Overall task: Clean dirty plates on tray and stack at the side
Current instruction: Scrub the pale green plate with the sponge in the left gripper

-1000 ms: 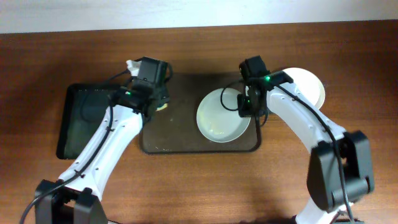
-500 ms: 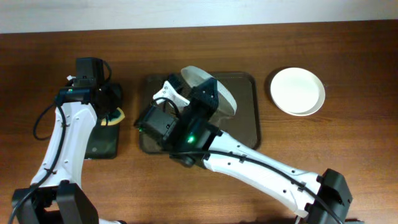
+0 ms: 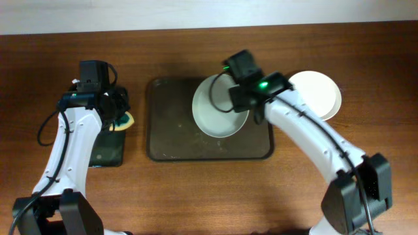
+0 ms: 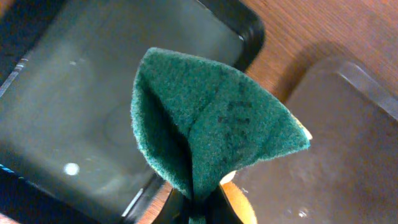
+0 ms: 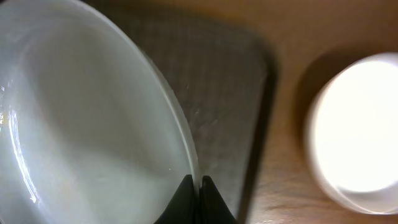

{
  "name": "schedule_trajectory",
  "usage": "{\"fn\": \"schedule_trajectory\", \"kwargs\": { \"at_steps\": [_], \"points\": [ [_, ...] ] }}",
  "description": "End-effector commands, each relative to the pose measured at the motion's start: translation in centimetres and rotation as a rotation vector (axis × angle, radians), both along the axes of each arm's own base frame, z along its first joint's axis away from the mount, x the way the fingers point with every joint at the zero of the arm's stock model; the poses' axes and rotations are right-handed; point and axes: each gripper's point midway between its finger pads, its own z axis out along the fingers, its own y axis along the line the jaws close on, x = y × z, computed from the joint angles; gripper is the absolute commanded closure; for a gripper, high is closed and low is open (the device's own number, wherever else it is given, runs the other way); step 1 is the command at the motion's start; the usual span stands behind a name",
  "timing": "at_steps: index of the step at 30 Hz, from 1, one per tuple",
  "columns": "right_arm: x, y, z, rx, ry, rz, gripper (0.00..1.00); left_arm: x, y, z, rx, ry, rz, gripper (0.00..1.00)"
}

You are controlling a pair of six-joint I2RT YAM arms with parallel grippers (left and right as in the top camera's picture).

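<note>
The sponge (image 4: 211, 124) should next go across the held pale green plate in my right gripper to wipe it. Then the sponge should come back, go down into the black tray (image 4: 99, 99) below and be released there.
My right gripper (image 3: 247, 106) is shut on the right rim of a pale green plate (image 3: 214, 111) and holds it tilted over the right half of the brownish-grey tray (image 3: 170, 130). The right wrist view shows the jaws (image 5: 198, 188) pinching that rim (image 5: 93, 124) above the tray (image 5: 224, 87). A second plate, a white one (image 3: 318, 94), lies on the table right of the tray and also shows in the right wrist view (image 5: 354, 137). A third plate is not seen apart from these. My left gripper (image 3: 116, 117) is shut on a green and yellow sponge (image 4: 211, 124) at the black tray's right edge.
A narrow black tray (image 3: 104, 150) lies left of the big tray, and also shows in the left wrist view (image 4: 74, 112). The brown wooden table runs to a pale wall at the back. The big tray's left half (image 4: 336, 149) is bare and looks wet.
My right arm has swung back to the tray's right side with the plate still held. The left gripper moved from the tray to the black tray a second ago and has stayed there.
</note>
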Motion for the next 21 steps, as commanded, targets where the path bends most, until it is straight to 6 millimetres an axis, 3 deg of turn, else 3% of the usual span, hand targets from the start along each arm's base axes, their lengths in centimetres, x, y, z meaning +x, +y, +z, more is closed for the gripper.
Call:
{"fn": "schedule_trajectory", "kwargs": {
  "at_steps": [1,2,4,8,9,13,15,18,21],
  "points": [
    [-2.0,1.7,-4.9,0.306,0.206,-0.014,0.96,0.2,-1.7,0.5,-0.073,-0.025,-0.040,1.00],
    [-2.2,1.7,-6.0,0.337,0.218,-0.014,0.96,0.4,-2.7,0.6,-0.094,-0.033,-0.068,1.00],
    [-2.5,2.1,-8.5,0.375,0.207,-0.019,0.96,0.9,-7.3,0.6,-0.182,-0.066,-0.265,1.00],
    [-1.6,2.5,-10.1,0.447,0.141,-0.121,0.96,0.1,-14.5,0.1,-0.221,-0.076,-0.447,1.00],
    [-1.3,2.2,-10.7,0.442,0.119,-0.174,0.96,-0.2,-17.1,0.3,-0.226,-0.091,-0.507,1.00],
    [-2.2,1.8,-14.0,0.406,0.196,-0.197,0.96,0.5,-22.5,0.4,-0.237,-0.173,-0.538,1.00],
    [-2.6,1.7,-14.9,0.393,0.222,-0.203,0.96,0.7,-24.0,-0.8,-0.239,-0.164,-0.566,1.00],
    [-2.6,1.7,-15.0,0.392,0.223,-0.203,0.96,1.4,-25.1,-6.5,-0.226,-0.079,-0.573,1.00],
    [-2.8,1.5,-15.1,0.379,0.227,-0.183,0.96,2.3,-24.6,-11.1,-0.177,-0.032,-0.549,1.00]
  ]
}}
